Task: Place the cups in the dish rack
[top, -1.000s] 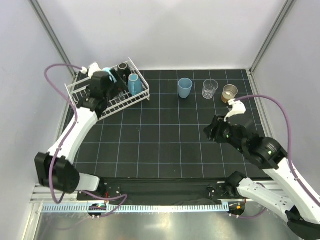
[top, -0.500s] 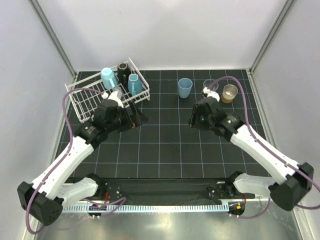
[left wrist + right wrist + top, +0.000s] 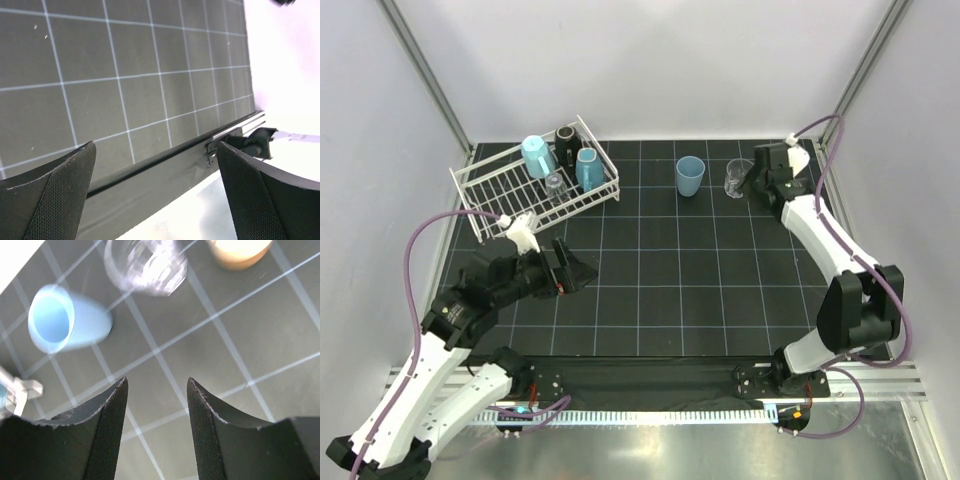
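I should next move my right gripper away from the clear glass on the mat, then down onto the brown cup's rim on the side opposite that glass, because the mat is empty on that side.
The white wire dish rack [image 3: 498,196] stands at the far left. It holds two light blue mugs [image 3: 534,154] [image 3: 587,168], a black mug [image 3: 566,139] and a clear glass [image 3: 555,183]. A light blue tumbler [image 3: 690,177] [image 3: 65,322] and a clear glass [image 3: 738,178] [image 3: 145,265] stand on the mat at the back. A brown cup [image 3: 240,251] stands beside that glass, hidden under my right arm in the top view. My right gripper [image 3: 758,186] [image 3: 157,381] is open and empty, just short of the glass. My left gripper [image 3: 582,272] [image 3: 155,146] is open and empty over the mat, apart from the rack.
The black gridded mat [image 3: 660,270] covers the table. Its near edge and a metal rail [image 3: 235,140] show in the left wrist view. White walls and frame posts [image 3: 860,70] close in the back and sides.
My left arm has drawn back from the rack toward the near left. My right arm has swung out to the far right, over the brown cup and next to the clear glass.
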Tool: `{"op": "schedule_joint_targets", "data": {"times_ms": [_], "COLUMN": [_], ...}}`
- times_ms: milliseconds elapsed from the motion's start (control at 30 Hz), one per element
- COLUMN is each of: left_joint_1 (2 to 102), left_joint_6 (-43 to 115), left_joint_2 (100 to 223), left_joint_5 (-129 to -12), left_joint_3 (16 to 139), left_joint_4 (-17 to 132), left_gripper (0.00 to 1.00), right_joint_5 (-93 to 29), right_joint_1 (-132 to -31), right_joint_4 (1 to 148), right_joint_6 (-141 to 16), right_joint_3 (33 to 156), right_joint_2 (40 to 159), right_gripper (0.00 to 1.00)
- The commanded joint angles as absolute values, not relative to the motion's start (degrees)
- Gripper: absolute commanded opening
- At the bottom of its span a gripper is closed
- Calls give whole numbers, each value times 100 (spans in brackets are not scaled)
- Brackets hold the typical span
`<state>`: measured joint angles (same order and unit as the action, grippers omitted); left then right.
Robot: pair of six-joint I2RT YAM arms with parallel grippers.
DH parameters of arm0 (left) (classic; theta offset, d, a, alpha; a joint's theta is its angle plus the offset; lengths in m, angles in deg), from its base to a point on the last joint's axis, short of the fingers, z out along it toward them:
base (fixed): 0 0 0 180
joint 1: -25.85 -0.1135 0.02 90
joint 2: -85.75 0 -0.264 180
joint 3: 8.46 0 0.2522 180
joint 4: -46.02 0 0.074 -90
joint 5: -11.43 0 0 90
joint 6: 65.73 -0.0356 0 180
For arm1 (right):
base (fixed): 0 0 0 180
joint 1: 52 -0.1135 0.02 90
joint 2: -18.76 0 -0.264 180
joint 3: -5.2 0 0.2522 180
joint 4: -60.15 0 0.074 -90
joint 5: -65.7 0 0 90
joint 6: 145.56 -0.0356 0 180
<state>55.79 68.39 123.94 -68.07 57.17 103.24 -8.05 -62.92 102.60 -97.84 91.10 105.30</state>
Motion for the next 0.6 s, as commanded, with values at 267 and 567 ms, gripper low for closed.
{"op": "schedule_joint_targets", "data": {"times_ms": [267, 567], "left_joint_1": [5591, 5591], "left_joint_6": [6549, 6426], "left_joint_2": [12178, 12398], "left_joint_5": [-6618, -6117], "left_joint_3": [5698, 5671], "left_joint_4": [10645, 10566], "left_gripper": [100, 100], "right_joint_5": [-909, -1586], "right_joint_1": [-4841, -4321], "right_joint_4": [9368, 9473], "right_joint_6": [-8984, -8395], "right_joint_3": [10033, 10921], "right_joint_2": [11692, 12746], "right_gripper": [64, 74]}}
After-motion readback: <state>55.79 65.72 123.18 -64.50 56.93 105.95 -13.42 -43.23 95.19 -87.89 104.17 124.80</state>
